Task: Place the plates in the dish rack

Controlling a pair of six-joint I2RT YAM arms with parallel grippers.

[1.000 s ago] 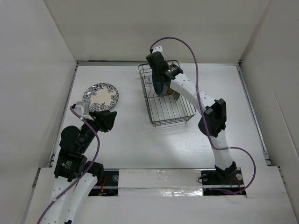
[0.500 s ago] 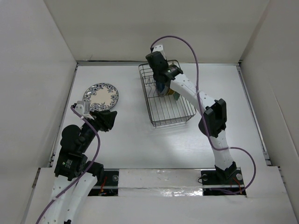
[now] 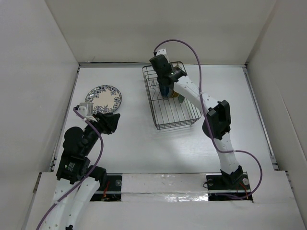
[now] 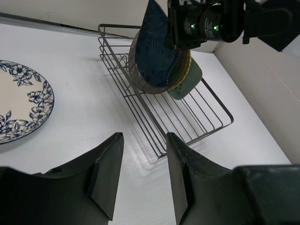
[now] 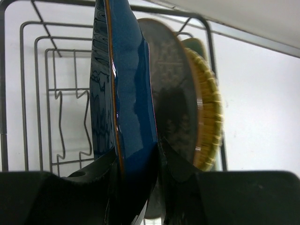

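The bare wires beside the grey speckled plate point(image 5: 173, 108) leave the teardrop plate point(image 5: 124, 93) room. My right gripper should move down and to the left in the overhead view next, to that spot.
My right gripper point(image 5: 136, 157) is shut on the dark blue teardrop plate point(image 5: 124, 93) and holds it upright over the far end of the wire dish rack point(image 3: 170, 103). Next to it in the rack stand the grey speckled plate point(image 5: 173, 108), a mustard-yellow plate point(image 5: 208, 117) and the pale green plate point(image 4: 185, 84). The blue-floral white plate point(image 3: 103, 99) lies flat on the table at the left, also in the left wrist view point(image 4: 21, 105). My left gripper point(image 4: 143, 140) is open and empty, high over the table just near of that plate.
White walls close in the table on the left, the back and the right. The dish rack point(image 4: 187, 117) has bare wire slots at its near end. The right arm reaches across the rack from the right.
My right gripper has shifted the dark blue plate slightly at the rack's far end. My left arm has barely moved.
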